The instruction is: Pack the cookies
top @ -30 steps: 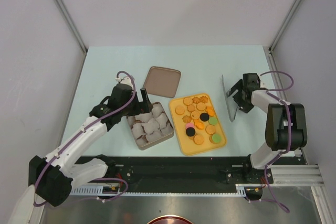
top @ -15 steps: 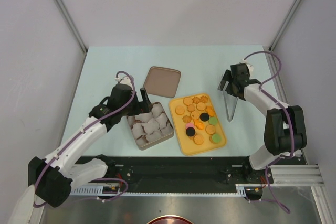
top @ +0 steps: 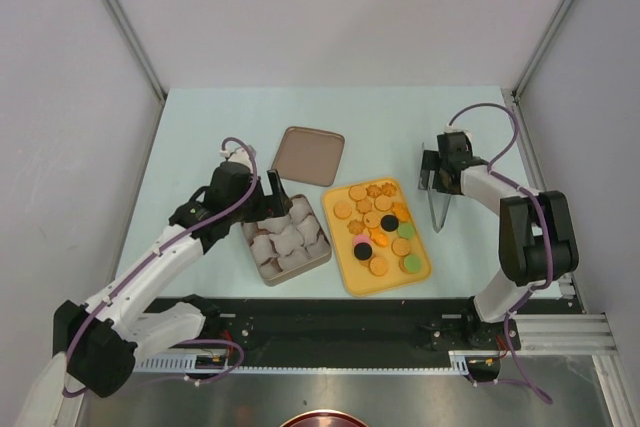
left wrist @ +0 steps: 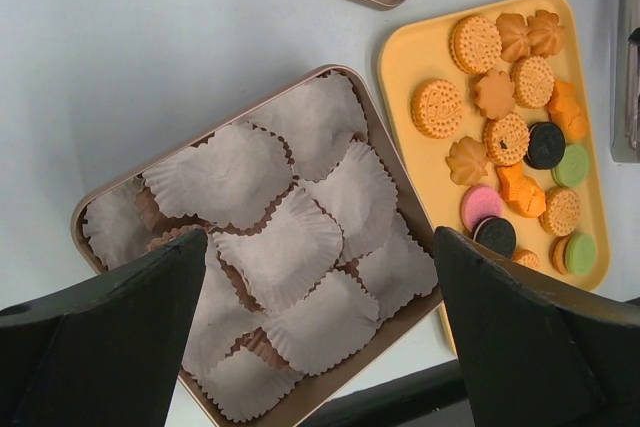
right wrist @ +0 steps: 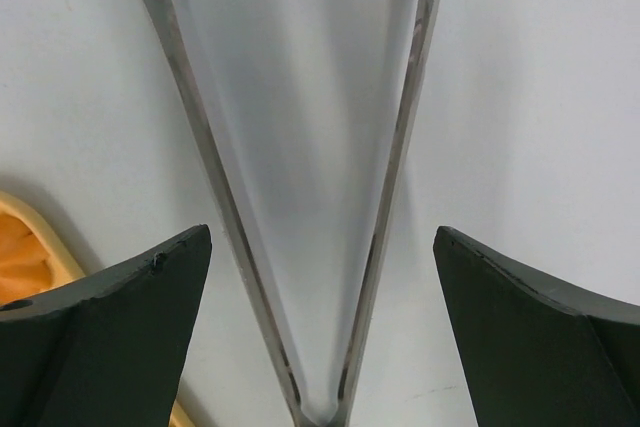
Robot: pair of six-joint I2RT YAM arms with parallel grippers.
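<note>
The right gripper lowers slightly outward along the tongs [top: 437, 209] next, then closes on both arms, since its open fingers already stand on either side.
The cookies [top: 375, 227], mostly orange-tan with a few black, green and pink ones, lie on a yellow tray [top: 344, 265]. They also show in the left wrist view [left wrist: 500, 137]. My left gripper [top: 273, 192] hangs open over the brown tin [top: 322, 252], above its white paper cups [left wrist: 290, 237], and holds nothing [left wrist: 315, 247]. My right gripper [top: 430, 172] is open right of the tray, low over metal tongs [top: 437, 209]. In the right wrist view its fingers straddle both tong arms [right wrist: 205, 142] without touching them [right wrist: 322, 237].
The tin's brown lid [top: 309, 155] lies behind the tin and tray. A corner of the yellow tray [right wrist: 45, 232] shows left of the tongs. Grey walls close in the table on the left, back and right.
My right gripper has swung from the near right toward the back and left, and now sits slightly higher over the tongs' far end. The left arm, tin and tray have not moved.
</note>
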